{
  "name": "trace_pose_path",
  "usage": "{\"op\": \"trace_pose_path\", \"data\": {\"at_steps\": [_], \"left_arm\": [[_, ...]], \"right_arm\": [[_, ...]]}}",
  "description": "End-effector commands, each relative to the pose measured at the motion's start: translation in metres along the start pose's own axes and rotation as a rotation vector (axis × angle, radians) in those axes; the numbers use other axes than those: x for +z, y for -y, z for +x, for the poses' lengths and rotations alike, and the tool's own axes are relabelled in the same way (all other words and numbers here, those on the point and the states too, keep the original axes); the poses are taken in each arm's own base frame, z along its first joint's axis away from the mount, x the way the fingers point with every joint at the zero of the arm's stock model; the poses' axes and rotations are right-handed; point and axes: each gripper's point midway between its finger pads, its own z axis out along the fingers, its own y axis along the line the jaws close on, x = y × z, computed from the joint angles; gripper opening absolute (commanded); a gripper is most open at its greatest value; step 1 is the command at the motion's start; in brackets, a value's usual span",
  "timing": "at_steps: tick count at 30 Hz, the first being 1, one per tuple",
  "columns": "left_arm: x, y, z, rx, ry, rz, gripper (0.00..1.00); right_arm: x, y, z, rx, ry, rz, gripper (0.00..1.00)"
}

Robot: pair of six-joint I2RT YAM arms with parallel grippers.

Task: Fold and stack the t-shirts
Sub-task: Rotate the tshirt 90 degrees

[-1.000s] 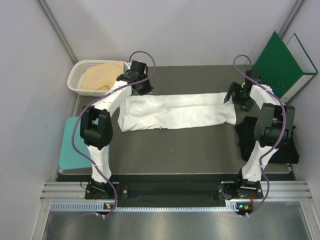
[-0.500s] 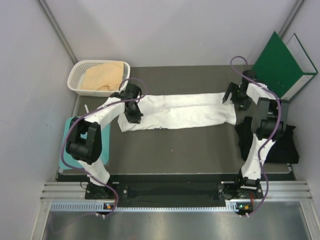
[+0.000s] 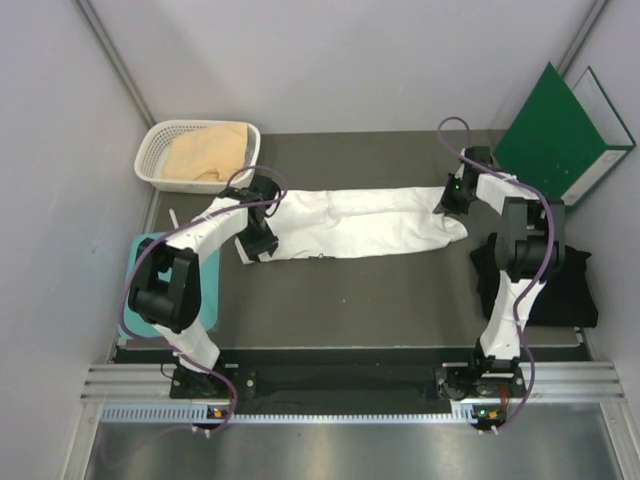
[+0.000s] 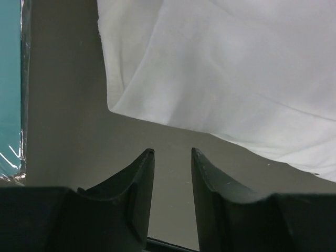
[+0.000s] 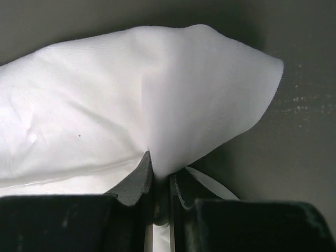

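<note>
My right gripper holds the raised fold, and the bare table beside the black t-shirt is back from my gripper. It needs to pull back next and let go of the fold over that spot.
The white t-shirt lies folded into a long strip across the dark table. My left gripper hovers at the strip's near left corner. In the left wrist view it is open, with only bare table between its fingers and the white cloth just ahead. My right gripper is at the strip's right end. In the right wrist view it is shut on a raised fold of the white t-shirt. A black t-shirt lies at the right edge, partly behind the right arm. A tan-peach t-shirt sits in a basket.
The white basket stands at the far left corner. A flat teal board lies on the table's left side, also showing in the left wrist view. A green binder leans at the far right. Grey walls close in all round.
My left gripper came down from the shirt's far left end to its near left corner and opened. My right gripper moved left onto the shirt's right end and shut on the cloth.
</note>
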Motion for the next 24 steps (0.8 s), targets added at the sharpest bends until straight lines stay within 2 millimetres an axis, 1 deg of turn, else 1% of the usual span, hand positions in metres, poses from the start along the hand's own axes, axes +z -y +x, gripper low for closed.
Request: {"op": "trace_pose_path", "data": {"at_steps": [1,2,3,4,5,6,7,8,9,10,11,13,14,15,16,17,18,19,20,21,22,23,24], "left_arm": [[0.016,-0.014,0.008,-0.017,-0.033,-0.105,0.48],[0.02,-0.014,0.009,-0.017,-0.037,-0.115,0.54],[0.028,-0.015,0.011,-0.015,-0.05,-0.137,0.56],[0.032,-0.013,0.009,-0.017,-0.049,-0.142,0.58],[0.035,-0.012,0.008,-0.015,-0.051,-0.146,0.58],[0.045,-0.012,0.008,-0.012,-0.055,-0.173,0.59],[0.047,-0.006,0.002,-0.014,-0.045,-0.168,0.59],[0.049,-0.005,0.0,-0.012,-0.051,-0.183,0.59],[0.059,-0.004,0.001,0.004,-0.057,-0.207,0.59],[0.059,0.004,-0.008,0.005,-0.042,-0.198,0.59],[0.061,0.005,-0.012,0.008,-0.037,-0.209,0.59],[0.065,0.019,-0.027,0.005,-0.001,-0.196,0.59],[0.066,0.025,-0.033,0.002,0.012,-0.189,0.59],[0.068,0.039,-0.045,0.007,0.035,-0.16,0.59],[0.069,0.046,-0.052,0.01,0.047,-0.153,0.59],[0.07,0.053,-0.058,0.026,0.055,-0.145,0.59],[0.073,0.068,-0.07,0.032,0.073,-0.128,0.59],[0.075,0.075,-0.077,0.039,0.083,-0.127,0.6],[0.077,0.083,-0.083,0.063,0.093,-0.116,0.6],[0.083,0.099,-0.096,0.064,0.112,-0.092,0.6],[0.085,0.107,-0.101,0.07,0.118,-0.08,0.61],[0.088,0.116,-0.105,0.089,0.117,-0.055,0.61],[0.093,0.132,-0.115,0.087,0.133,-0.022,0.61]], "right_arm": [[0.0,0.003,0.052,0.033,-0.127,-0.008,0.02],[-0.002,0.003,0.055,0.049,-0.13,-0.01,0.02],[-0.003,0.005,0.065,0.062,-0.15,-0.012,0.01],[-0.008,0.001,0.068,0.068,-0.153,-0.032,0.0],[-0.01,0.0,0.072,0.086,-0.163,-0.035,0.0],[-0.011,0.002,0.085,0.1,-0.185,-0.036,0.0],[-0.017,-0.002,0.088,0.107,-0.186,-0.053,0.0],[-0.019,-0.001,0.093,0.12,-0.194,-0.052,0.0],[-0.021,0.001,0.107,0.132,-0.221,-0.052,0.0],[-0.028,0.0,0.109,0.133,-0.214,-0.062,0.0],[-0.03,0.003,0.123,0.144,-0.238,-0.054,0.0],[-0.041,0.002,0.133,0.147,-0.249,-0.059,0.0],[-0.043,0.007,0.146,0.151,-0.275,-0.049,0.0],[-0.048,0.008,0.154,0.154,-0.292,-0.047,0.0],[-0.054,0.008,0.157,0.147,-0.289,-0.049,0.0],[-0.056,0.012,0.17,0.153,-0.312,-0.04,0.0],[-0.06,0.013,0.177,0.157,-0.324,-0.037,0.0],[-0.065,0.013,0.18,0.154,-0.319,-0.041,0.0],[-0.067,0.017,0.192,0.157,-0.341,-0.034,0.0],[-0.071,0.017,0.2,0.163,-0.361,-0.034,0.0],[-0.075,0.017,0.203,0.161,-0.36,-0.038,0.0],[-0.077,0.019,0.215,0.172,-0.384,-0.036,0.0],[-0.081,0.018,0.222,0.181,-0.4,-0.045,0.01]]}}
